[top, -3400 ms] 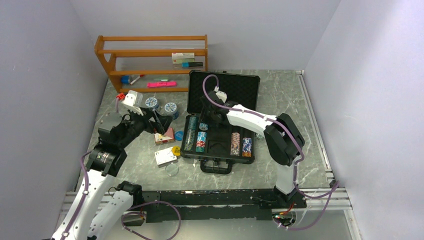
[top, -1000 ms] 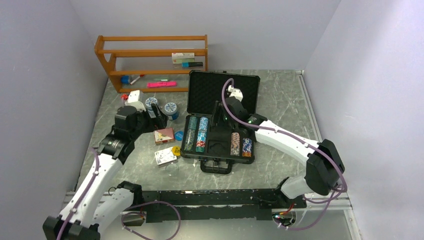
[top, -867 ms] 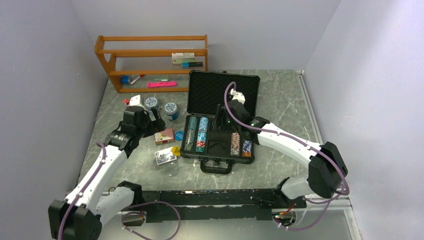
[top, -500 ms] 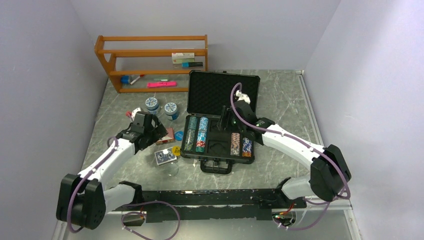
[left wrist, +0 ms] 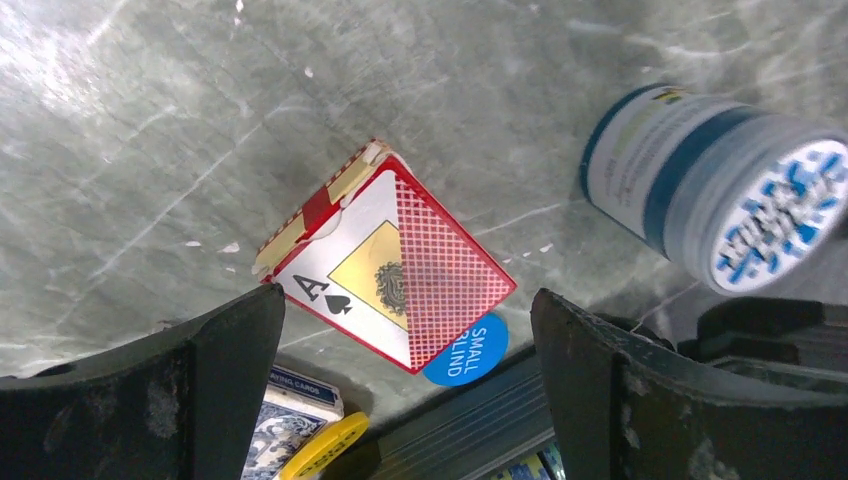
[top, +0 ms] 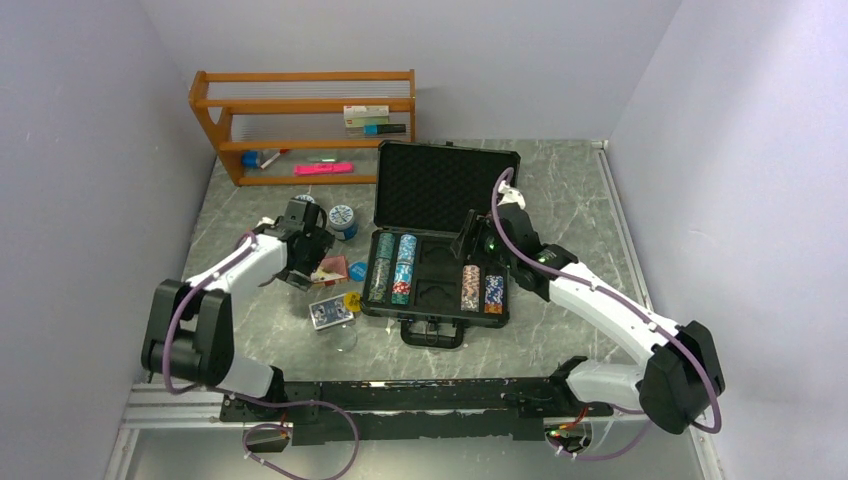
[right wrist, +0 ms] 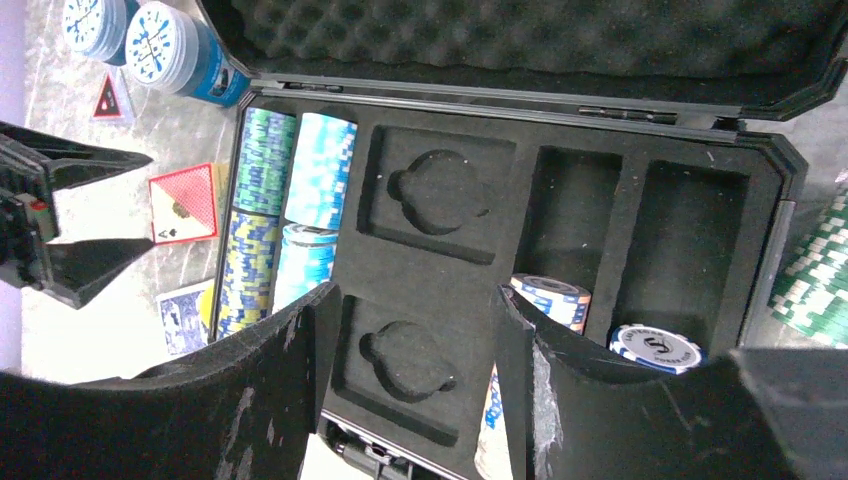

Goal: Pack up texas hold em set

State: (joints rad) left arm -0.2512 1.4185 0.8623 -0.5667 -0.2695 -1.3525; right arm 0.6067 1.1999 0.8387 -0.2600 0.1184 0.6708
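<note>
I will next turn and lower my left gripper to close it across the deck's gold end (left wrist: 322, 207), since the red deck (left wrist: 390, 265) lies below it, skewed between its fingers.
The black briefcase (top: 500, 318) lies open, with its foam lid (top: 445, 180) up at the back. Striped chip stacks fill its left slots (top: 392, 268), and two stacks sit at the right (top: 481, 290). Its two middle card wells (right wrist: 435, 190) are empty. The red deck (left wrist: 390, 265) lies on the table left of the case. My left gripper (left wrist: 408, 300) is open above it, a finger on each side. The blue deck (top: 328, 313) and the yellow dealer button (top: 352, 301) lie nearby. My right gripper (right wrist: 415, 300) is open and empty over the case's middle.
Two round blue-and-white tubs (right wrist: 165, 40) stand left of the lid. A blue "small blind" disc (left wrist: 465, 350) lies by the red deck. A clear round disc (top: 345, 338) lies near the blue deck. Green chips (right wrist: 815, 270) lie right of the case. A wooden shelf (top: 300, 120) stands at the back left.
My left arm has swung in and come down, so its open gripper is now over the red deck. My right gripper has drawn back to the right from the left chip slots.
</note>
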